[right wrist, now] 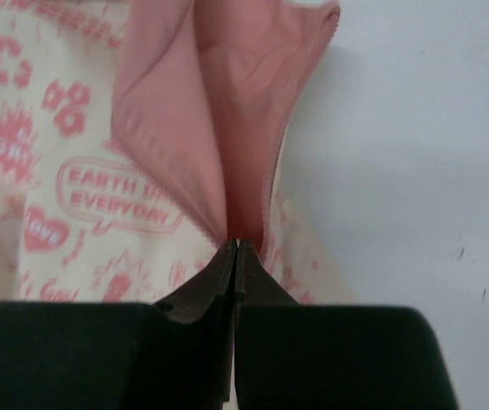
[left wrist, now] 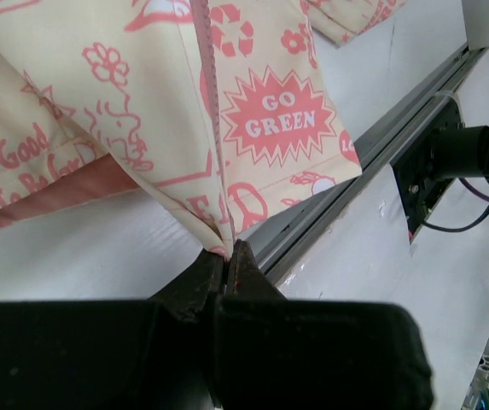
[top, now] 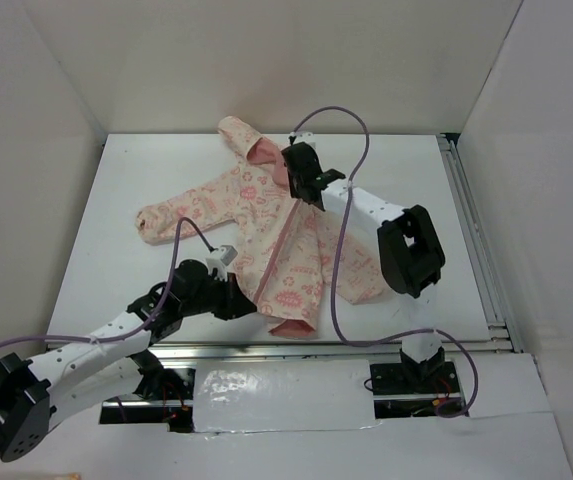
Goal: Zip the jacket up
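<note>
The hem goes outward and left in the top view with my left gripper next, for release over bare table (top: 218, 321) (left wrist: 146, 260), since it sits near the rail.
The jacket (top: 266, 215) lies flat on the white table (top: 126, 280), hood toward the back and hem toward me, cream with pink prints. Its pink zipper (left wrist: 211, 111) runs up the front with both sides joined where it shows. My left gripper (top: 249, 300) is shut on the bottom hem at the zipper's lower end (left wrist: 227, 252). My right gripper (top: 291, 165) is at the neck, shut on the fabric where the salmon-pink hood lining (right wrist: 227, 77) opens (right wrist: 237, 243). The zipper pull is hidden by the fingers.
A metal rail (left wrist: 329, 196) runs along the table's near edge, just under the jacket's hem. The right arm's base (top: 416, 375) stands on the near side of it. White walls enclose the table on three sides. Purple cables (top: 336, 270) loop over the jacket's right sleeve.
</note>
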{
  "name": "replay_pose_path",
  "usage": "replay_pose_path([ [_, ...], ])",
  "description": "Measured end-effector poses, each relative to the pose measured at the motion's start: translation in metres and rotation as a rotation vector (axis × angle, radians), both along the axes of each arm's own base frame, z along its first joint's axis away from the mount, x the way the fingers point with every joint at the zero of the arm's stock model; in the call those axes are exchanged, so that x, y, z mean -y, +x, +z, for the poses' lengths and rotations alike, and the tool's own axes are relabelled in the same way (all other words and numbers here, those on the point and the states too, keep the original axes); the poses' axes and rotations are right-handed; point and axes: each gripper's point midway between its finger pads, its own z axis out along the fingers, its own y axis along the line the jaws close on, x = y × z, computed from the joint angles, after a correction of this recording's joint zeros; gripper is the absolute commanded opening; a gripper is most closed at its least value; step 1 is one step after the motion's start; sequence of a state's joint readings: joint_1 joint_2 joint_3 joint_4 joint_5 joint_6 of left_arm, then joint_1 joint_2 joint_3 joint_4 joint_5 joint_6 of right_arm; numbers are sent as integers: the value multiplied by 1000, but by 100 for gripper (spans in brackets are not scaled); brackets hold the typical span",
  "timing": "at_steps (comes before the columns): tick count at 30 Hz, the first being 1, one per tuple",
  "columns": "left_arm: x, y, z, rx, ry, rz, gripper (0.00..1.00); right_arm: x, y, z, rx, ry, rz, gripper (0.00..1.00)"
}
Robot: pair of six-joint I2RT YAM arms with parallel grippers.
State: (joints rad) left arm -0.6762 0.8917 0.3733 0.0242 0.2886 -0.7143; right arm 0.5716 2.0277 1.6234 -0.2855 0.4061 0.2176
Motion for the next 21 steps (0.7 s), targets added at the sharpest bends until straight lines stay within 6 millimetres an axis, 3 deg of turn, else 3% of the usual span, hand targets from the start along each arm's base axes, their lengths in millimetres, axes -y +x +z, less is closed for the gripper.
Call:
replay_pose_path([
  [5,-3,-7,-4,-20,7,-11,0,11,49,-5,23,-12,-38,0],
  [12,-8,-13,-8,-50,13,8,0,18,146,12,154,59,-107,0],
  [13,-9,-13,-8,-50,14,14,0,35,156,12,159,67,-134,0],
  [17,-12,-4,-5,-28,10,68,0,68,162,0,112,89,-169,0],
  [21,-15,5,-2,-11,20,108,0,88,160,-10,78,86,-192,0],
])
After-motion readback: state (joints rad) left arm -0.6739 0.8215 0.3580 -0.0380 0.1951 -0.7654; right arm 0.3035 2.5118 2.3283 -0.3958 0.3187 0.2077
